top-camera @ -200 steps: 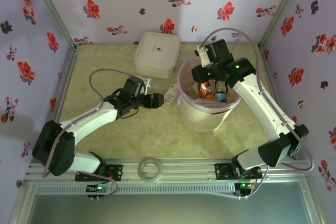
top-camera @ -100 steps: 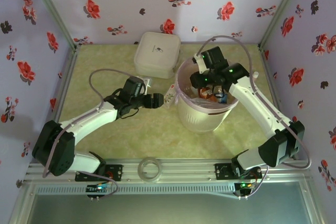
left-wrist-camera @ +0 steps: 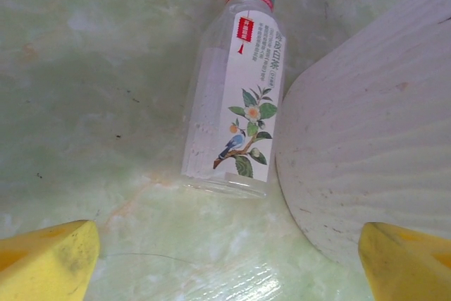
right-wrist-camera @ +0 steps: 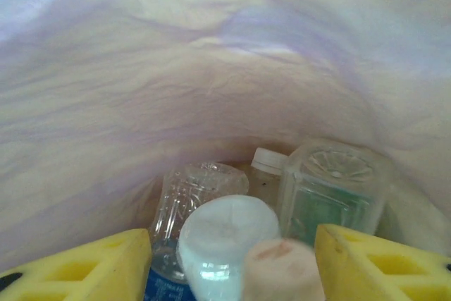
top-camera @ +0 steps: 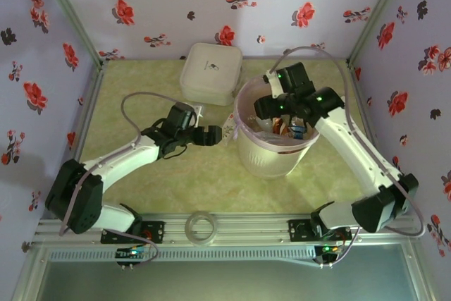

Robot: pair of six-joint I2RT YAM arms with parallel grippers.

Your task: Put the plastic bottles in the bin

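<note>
The bottle is below and outward of my left gripper, in line between the open fingers, so my left gripper should next go down and outward onto the label's bird end [top-camera: 227, 130] [left-wrist-camera: 241, 147].
A clear bottle [left-wrist-camera: 236, 103] with a white bird label and a green neck band lies on the table against the outside of the bin [left-wrist-camera: 366, 139]. In the top view this bottle [top-camera: 227, 130] is just to the right of my left gripper [top-camera: 214, 135]. The left gripper [left-wrist-camera: 229, 266] is open, with bare table between its fingers. My right gripper [top-camera: 273, 114] reaches down inside the cream bin [top-camera: 271, 161] with its pink liner. The right gripper [right-wrist-camera: 232, 244] is open above several bottles [right-wrist-camera: 201, 195]. A blurred pale bottle end [right-wrist-camera: 282, 273] sits between its fingers, close to the right one.
A square white lidded box [top-camera: 210, 72] stands behind the bin at the back. A clear tape ring [top-camera: 201, 227] lies on the front rail. Flowered walls close in the back and both sides. The pink liner [right-wrist-camera: 211, 68] hangs open around the right gripper.
The right gripper, which held a brown-orange bottle above the bin, has gone down into the bin and now stands open. The left arm has barely moved.
</note>
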